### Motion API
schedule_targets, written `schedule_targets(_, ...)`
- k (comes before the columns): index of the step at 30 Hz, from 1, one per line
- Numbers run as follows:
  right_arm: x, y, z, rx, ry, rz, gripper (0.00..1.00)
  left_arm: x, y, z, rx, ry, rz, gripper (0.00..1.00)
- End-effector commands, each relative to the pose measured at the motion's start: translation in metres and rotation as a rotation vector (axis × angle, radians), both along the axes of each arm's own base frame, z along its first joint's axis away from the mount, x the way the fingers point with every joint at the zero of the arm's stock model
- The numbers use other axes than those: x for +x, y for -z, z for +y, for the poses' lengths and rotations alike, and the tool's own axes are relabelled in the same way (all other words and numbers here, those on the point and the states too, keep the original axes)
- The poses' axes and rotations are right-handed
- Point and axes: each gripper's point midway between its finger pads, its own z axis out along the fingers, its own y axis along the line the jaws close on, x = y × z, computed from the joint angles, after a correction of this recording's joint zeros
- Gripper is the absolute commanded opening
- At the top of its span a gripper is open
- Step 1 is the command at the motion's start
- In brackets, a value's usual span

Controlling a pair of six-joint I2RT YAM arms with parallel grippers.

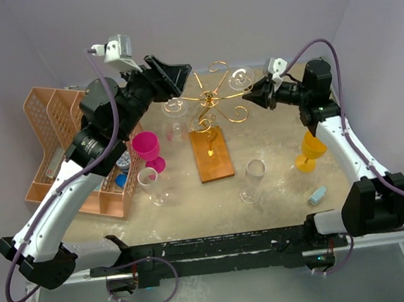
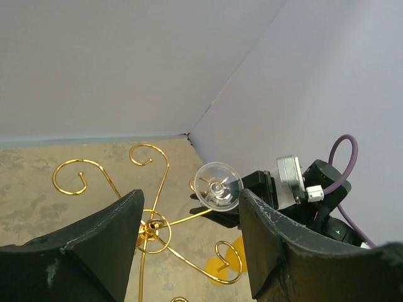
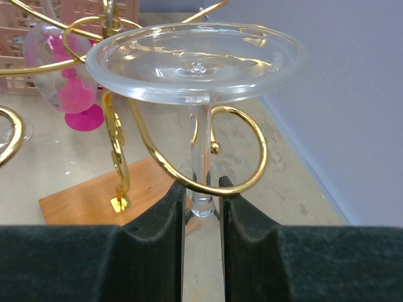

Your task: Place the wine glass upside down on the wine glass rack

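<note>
My right gripper moves slightly down and toward the curl's outer bend (image 1: pixel 248 86) (image 3: pixel 221 189) next, then opens, since the foot sits above the wire and the stem inside the curl.
The clear wine glass (image 1: pixel 241 78) is upside down, its round foot (image 3: pixel 195 63) on top and its stem running down inside a curled arm (image 3: pixel 245 182) of the gold wine glass rack (image 1: pixel 209 102). My right gripper (image 3: pixel 203 195) is shut on the lower end of the stem, just under that curl; the bowl is hidden below the fingers. The foot sits slightly above the wire. My left gripper (image 1: pixel 177 77) hovers open above the rack's left side, holding nothing. In the left wrist view the glass foot (image 2: pixel 217 187) and the rack's hub (image 2: pixel 153 229) show between its fingers.
The rack's wooden base (image 1: pixel 212 153) lies mid-table. Another clear glass (image 1: pixel 174 109) hangs at the rack's left. A pink glass (image 1: pixel 146 147), two clear glasses (image 1: pixel 149 183) (image 1: pixel 253 176) and a yellow glass (image 1: pixel 311 149) stand around. The peach organiser (image 1: pixel 52 132) is at the left.
</note>
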Motion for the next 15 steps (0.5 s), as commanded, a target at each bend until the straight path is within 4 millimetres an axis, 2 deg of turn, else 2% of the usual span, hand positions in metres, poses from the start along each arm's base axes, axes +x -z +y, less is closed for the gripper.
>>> schedule_targets(1, 0.007, -0.023, -0.009, 0.022, 0.064, -0.083, 0.00, -0.004, -0.024, 0.002, -0.030, 0.012, -0.053, 0.59)
schedule_targets(8, 0.012, -0.026, -0.016, 0.027, 0.127, -0.103, 0.00, -0.001, -0.026, -0.003, -0.036, 0.020, -0.049, 0.59)
schedule_targets(14, 0.026, -0.012, -0.019, 0.025, 0.159, -0.051, 0.00, 0.000, -0.025, -0.004, -0.041, 0.023, -0.044, 0.59)
schedule_targets(15, 0.028, -0.009, -0.019, 0.023, 0.159, -0.037, 0.03, 0.000, -0.025, -0.004, -0.040, 0.023, -0.042, 0.59)
